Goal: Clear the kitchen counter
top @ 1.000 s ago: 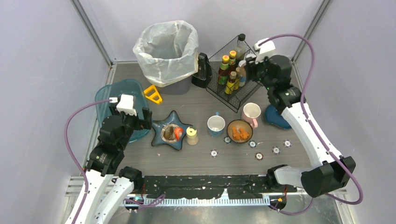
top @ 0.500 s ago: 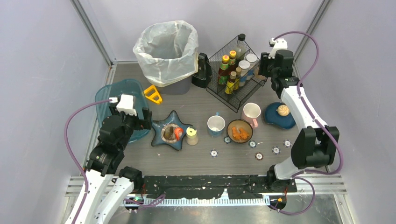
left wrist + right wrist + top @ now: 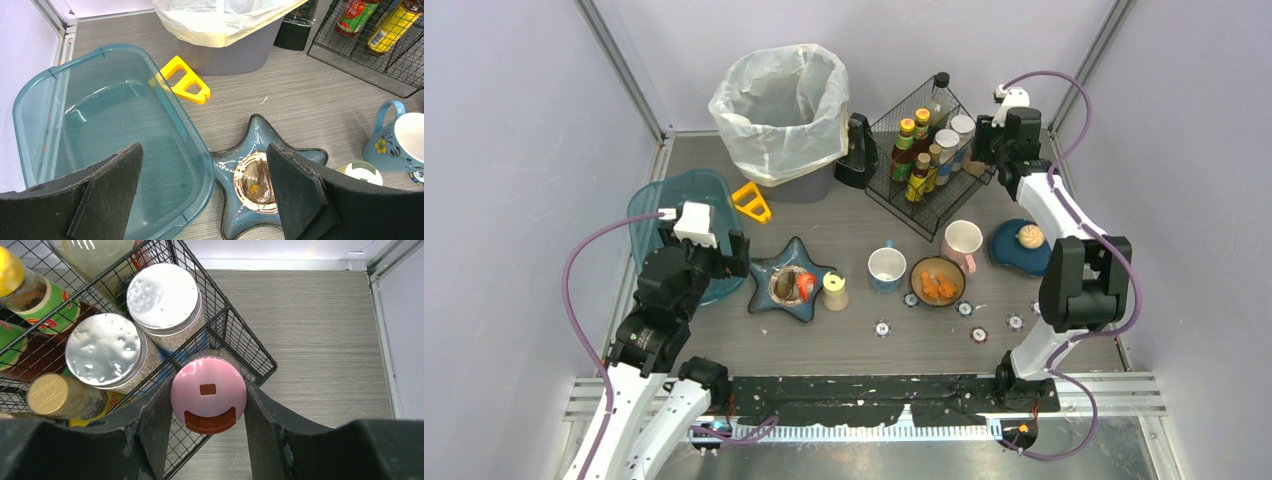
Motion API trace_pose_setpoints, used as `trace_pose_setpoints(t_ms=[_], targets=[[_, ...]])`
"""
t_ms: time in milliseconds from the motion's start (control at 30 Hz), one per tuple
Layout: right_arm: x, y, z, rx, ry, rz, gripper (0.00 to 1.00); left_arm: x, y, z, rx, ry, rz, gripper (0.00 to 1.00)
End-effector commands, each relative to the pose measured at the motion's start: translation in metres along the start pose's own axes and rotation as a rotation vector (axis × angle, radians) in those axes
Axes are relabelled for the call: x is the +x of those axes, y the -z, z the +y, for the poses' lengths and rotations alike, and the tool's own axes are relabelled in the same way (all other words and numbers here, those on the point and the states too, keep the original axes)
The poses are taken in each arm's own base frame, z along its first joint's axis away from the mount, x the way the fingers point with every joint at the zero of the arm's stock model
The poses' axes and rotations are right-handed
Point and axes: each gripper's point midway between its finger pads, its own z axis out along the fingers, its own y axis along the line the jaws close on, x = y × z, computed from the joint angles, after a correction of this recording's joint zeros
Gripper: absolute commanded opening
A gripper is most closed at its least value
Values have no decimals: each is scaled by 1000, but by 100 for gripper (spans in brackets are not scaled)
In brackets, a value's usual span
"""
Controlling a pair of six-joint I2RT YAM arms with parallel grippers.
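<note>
The space beside the silver-lidded jars is free, so my right gripper next needs to shift slightly toward those jars and then lower the jar into the rack's corner.
The kitchen counter [image 3: 844, 345] is dark grey wood grain. My right gripper [image 3: 208, 392] is shut on a jar with a pink lid [image 3: 208, 390], held at the right corner of the black wire rack [image 3: 250, 352]. I cannot tell whether the jar is inside the wires. In the top view that gripper [image 3: 992, 140] is at the rack's right end [image 3: 894, 205]. My left gripper [image 3: 204, 155] is open and empty, above the rim of the teal tub [image 3: 200, 150] and the blue star dish [image 3: 250, 150]. It also shows in the top view [image 3: 724, 258].
A lined trash bin [image 3: 779, 100], a yellow tool [image 3: 751, 203], a yellowish shaker [image 3: 835, 291], a blue mug [image 3: 886, 268], a bowl of orange food [image 3: 937, 282], a pink mug [image 3: 962, 242], a blue plate with a bun [image 3: 1019, 250] and small round chips [image 3: 881, 327] stand on the counter.
My right arm has come down at the rack's right end, uncovering the bun on the blue plate. The left arm has not moved.
</note>
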Motion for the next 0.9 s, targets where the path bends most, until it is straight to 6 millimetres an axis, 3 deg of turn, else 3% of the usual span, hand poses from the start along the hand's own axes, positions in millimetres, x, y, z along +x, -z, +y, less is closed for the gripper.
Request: trace_pose_setpoints(t_ms=[0,233,300,433,567,600,700,867], targets=[[-48,-5,4,-35,-12,-137,5,-18,1,-1,7,4,-51,95],[-27,-34,0,-14,-9,-68,5,-17,0,-1,7,3,-49,95],[-13,-42,1,-14,-5,-18,6,-17,0,-2,7,2,-47,95],[4,-55,0,-13,-2,37,15,-17,0,-2,9,2,-46,95],[6,-55,1,-14,-4,57,38,-17,0,-2,10,2,-46,95],[6,-54,0,-13,-5,55,49,-17,0,-2,10,2,-46,95],[-9,-39,0,-13,-14,19,68,-17,0,-3,13,4,-48,95],[-21,-12,4,-28,-44,-13,83,-18,1,-3,17,6,-52,95]])
